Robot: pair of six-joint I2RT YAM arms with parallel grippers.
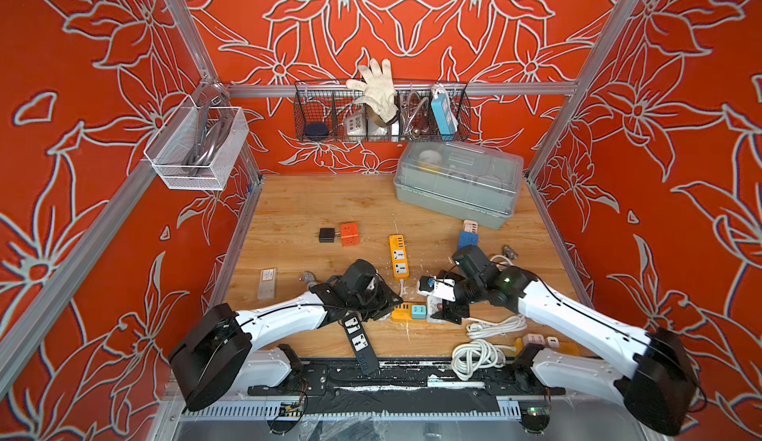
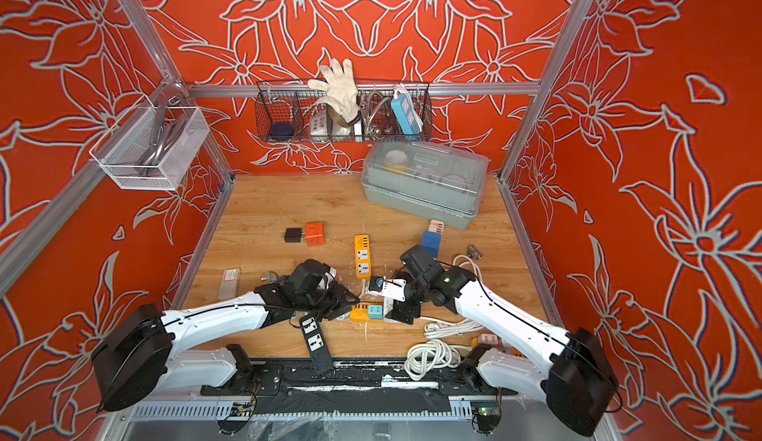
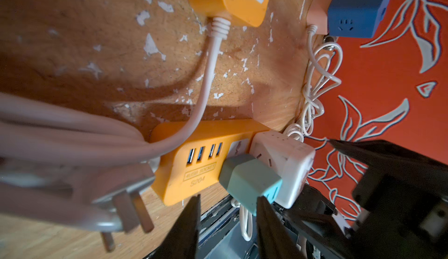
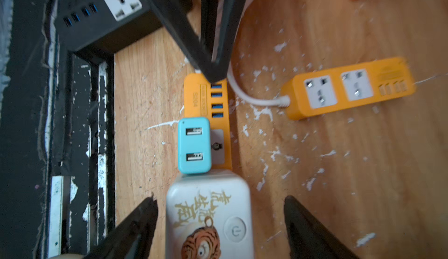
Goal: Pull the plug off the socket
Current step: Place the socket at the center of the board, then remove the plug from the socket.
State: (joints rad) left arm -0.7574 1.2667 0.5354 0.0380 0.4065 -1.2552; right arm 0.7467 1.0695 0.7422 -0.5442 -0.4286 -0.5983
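My right gripper moves down slightly next and closes on the sides of the white cube adapter (image 1: 434, 308) (image 4: 208, 209), since its open fingers already stand astride it with clear gaps.
A teal two-port USB plug (image 4: 194, 146) (image 3: 247, 180) sits plugged into the orange socket strip (image 4: 201, 100) (image 1: 400, 312) near the table's front edge. A white cube adapter (image 4: 208, 209) (image 3: 283, 163) with a tiger print is plugged in right beside it. My right gripper (image 4: 220, 202) stands open astride the white adapter, with a gap on each side. My left gripper (image 3: 229, 197) (image 1: 385, 315) is at the strip's USB end. Its fingers (image 3: 194, 221) stand a narrow gap apart with nothing gripped; the teal plug stands clear of both fingers.
A second orange strip (image 1: 398, 256) lies behind and a black strip (image 1: 358, 338) overhangs the front edge. White cords (image 1: 478, 356) coil at front right. A loose grey plug (image 3: 121, 197) hangs by the left gripper. Blue cube (image 1: 468, 240) and grey lidded box (image 1: 457, 183) stand further back.
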